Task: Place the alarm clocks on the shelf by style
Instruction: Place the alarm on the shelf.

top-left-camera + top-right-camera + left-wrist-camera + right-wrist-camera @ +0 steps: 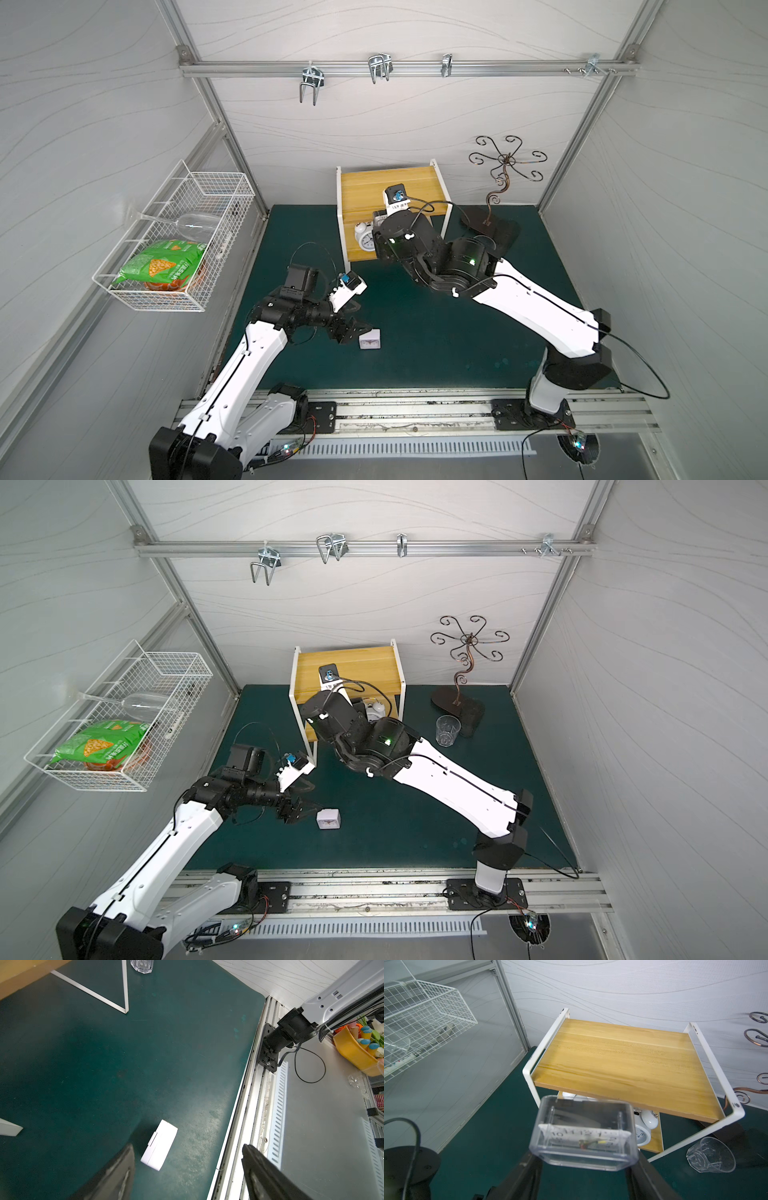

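The square clock needs to be released on the near part of the bare top board, so my right gripper needs to move outward onto that part next. The round clocks are on the lower board.
The shelf (365, 183) (623, 1059) stands at the back of the green mat, its top board bare. Two round white twin-bell clocks sit on its lower board: one (365, 239) shows left of my right wrist, another (376, 709) (641, 1132) right of it. My right gripper (584, 1159) is shut on the transparent-cased square clock (583, 1136), held in front of the shelf at about top-board height. The white square clock (370, 340) (160, 1147) lies on the mat. My left gripper (355, 328) (188, 1147) hovers open beside it, not touching.
A clear drinking glass (448, 729) (710, 1155) stands right of the shelf, near a dark metal scroll stand (505, 166). A white wire basket (174, 232) with a wine glass and snack bags hangs on the left wall. Hooks hang from the back rail.
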Available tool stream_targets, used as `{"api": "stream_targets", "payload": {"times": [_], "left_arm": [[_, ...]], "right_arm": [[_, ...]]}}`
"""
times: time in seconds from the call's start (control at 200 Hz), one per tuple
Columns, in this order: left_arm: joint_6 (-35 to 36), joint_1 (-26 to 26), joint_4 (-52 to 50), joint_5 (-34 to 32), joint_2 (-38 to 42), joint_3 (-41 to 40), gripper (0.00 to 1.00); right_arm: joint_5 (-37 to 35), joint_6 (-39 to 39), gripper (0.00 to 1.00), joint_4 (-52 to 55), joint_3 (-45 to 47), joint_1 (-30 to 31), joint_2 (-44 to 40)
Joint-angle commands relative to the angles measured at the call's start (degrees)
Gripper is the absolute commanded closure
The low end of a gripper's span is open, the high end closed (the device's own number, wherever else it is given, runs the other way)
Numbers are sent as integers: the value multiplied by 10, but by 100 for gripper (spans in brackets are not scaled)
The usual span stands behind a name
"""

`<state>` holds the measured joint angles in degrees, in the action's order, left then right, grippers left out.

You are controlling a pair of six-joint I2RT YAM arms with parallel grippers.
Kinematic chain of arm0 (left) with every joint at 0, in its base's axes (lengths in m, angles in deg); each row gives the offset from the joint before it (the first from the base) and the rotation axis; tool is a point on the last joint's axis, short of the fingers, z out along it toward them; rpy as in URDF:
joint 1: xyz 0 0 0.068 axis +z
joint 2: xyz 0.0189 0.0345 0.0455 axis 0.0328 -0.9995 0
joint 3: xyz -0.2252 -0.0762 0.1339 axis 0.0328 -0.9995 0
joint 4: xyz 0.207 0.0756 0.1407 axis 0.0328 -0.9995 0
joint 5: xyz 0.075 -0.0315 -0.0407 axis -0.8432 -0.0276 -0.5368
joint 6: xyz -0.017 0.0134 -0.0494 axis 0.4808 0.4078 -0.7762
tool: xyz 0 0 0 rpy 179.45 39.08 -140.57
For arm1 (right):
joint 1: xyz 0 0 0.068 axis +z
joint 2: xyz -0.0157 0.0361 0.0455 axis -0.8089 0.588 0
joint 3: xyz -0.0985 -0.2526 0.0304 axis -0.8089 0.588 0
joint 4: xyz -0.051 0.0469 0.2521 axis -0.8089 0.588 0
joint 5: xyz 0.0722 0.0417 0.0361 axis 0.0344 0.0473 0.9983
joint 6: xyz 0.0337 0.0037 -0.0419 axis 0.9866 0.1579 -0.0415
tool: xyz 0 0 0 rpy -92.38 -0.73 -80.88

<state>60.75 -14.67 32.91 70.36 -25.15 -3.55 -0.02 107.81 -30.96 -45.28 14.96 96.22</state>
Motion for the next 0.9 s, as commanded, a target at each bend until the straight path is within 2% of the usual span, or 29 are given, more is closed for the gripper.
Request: {"api": "stream_targets", "payload": {"times": [0.0, 0.14, 0.405, 0.895], "left_arm": [[0, 2, 2, 12, 9, 4, 16], [0, 2, 1, 12, 11, 3, 16], [0, 2, 0, 12, 13, 1, 16], [-1, 2, 6, 12, 5, -1, 16]], "right_arm": [[3, -26, 41, 42, -67, -11, 39], [29, -28, 42, 53, -131, -31, 83], [73, -37, 44, 41, -190, -67, 136], [44, -64, 45, -13, -245, -97, 207]]}}
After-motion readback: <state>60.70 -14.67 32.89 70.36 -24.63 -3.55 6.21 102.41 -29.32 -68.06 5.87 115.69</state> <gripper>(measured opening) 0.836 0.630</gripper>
